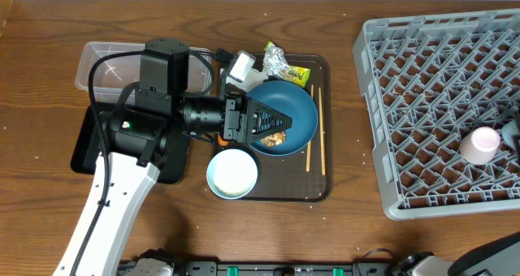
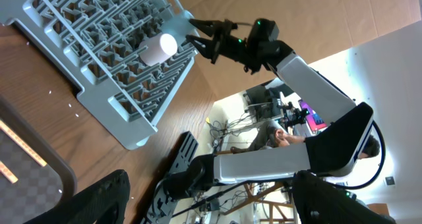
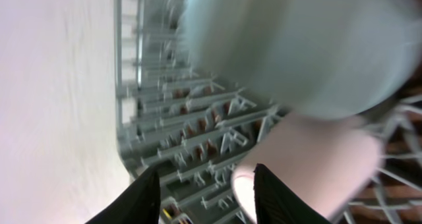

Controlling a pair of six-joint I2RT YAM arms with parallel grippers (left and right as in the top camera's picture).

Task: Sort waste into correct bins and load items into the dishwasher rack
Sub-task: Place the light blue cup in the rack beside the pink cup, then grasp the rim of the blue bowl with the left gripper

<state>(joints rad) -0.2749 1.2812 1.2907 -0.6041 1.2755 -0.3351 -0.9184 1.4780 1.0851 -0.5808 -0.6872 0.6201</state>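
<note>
My left gripper turns downward and lowers onto the dark blue dish's rim [image 1: 251,95] on the black tray's side [image 1: 174,162] next, since its fingers point sideways across the dish.
My left gripper [image 1: 272,122] hovers open over the dark blue dish [image 1: 296,105] on the brown serving tray, just above a brown food lump [image 1: 275,139]. In the left wrist view its fingers [image 2: 92,197] stand wide apart with nothing between them. The white bowl [image 1: 232,174] and the chopsticks [image 1: 310,138] lie on the same tray. A napkin [image 1: 241,67] and a crinkled wrapper [image 1: 280,63] sit at its back edge. The pink cup [image 1: 481,144] lies in the dishwasher rack [image 1: 422,81]. My right gripper [image 3: 206,197] is open beside the cup [image 3: 310,171], which is outside the jaws.
The clear tub [image 1: 101,58] and the black tray [image 1: 84,150] sit left of the brown serving tray [image 1: 322,188], partly under my left arm. A pale blurred round shape [image 3: 297,46] fills the top of the right wrist view; what it is cannot be told.
</note>
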